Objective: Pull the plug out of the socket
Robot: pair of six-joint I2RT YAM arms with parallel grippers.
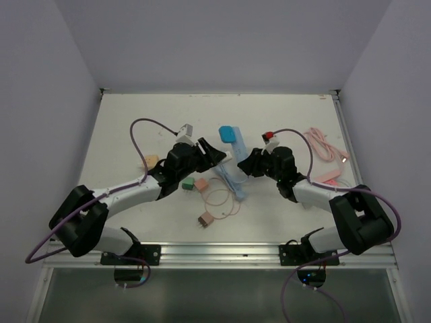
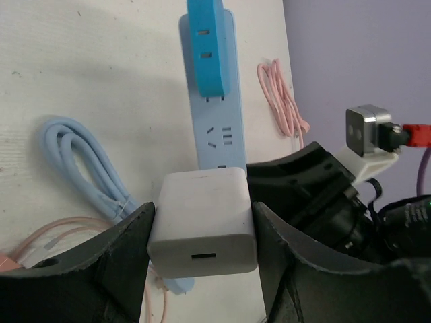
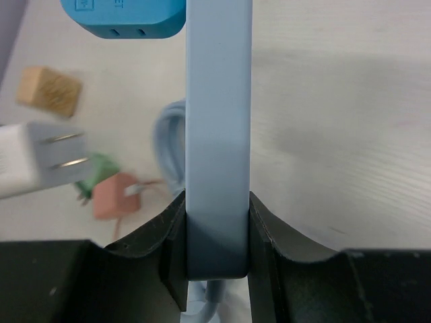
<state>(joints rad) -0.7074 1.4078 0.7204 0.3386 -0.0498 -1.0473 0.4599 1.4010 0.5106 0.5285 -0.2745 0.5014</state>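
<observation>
My left gripper sweeps across and down beside the green plug, which lies below it and to its left in the top view, next, to release the bare-pronged plug.
A white cube plug (image 2: 202,215) sits clamped between the two fingers of my left gripper (image 2: 202,232). Seen from the right wrist, the plug (image 3: 27,161) hangs to the left of the strip with its two metal prongs bare and free of the socket. The socket is a long light-blue power strip (image 3: 217,121), and my right gripper (image 3: 217,232) is shut on its near end. A bright blue adapter (image 2: 205,47) is still plugged into the strip's far end. From above, both grippers (image 1: 217,155) (image 1: 244,161) meet over the strip (image 1: 234,182) at mid-table.
The strip's coiled light-blue cable (image 2: 87,161) lies to its left. Green (image 1: 188,183) and pink (image 1: 200,183) plugs, a tan block (image 1: 151,161) and a brown plug (image 1: 204,220) with thin cord lie around it. A pink cable (image 1: 323,145) is at the right.
</observation>
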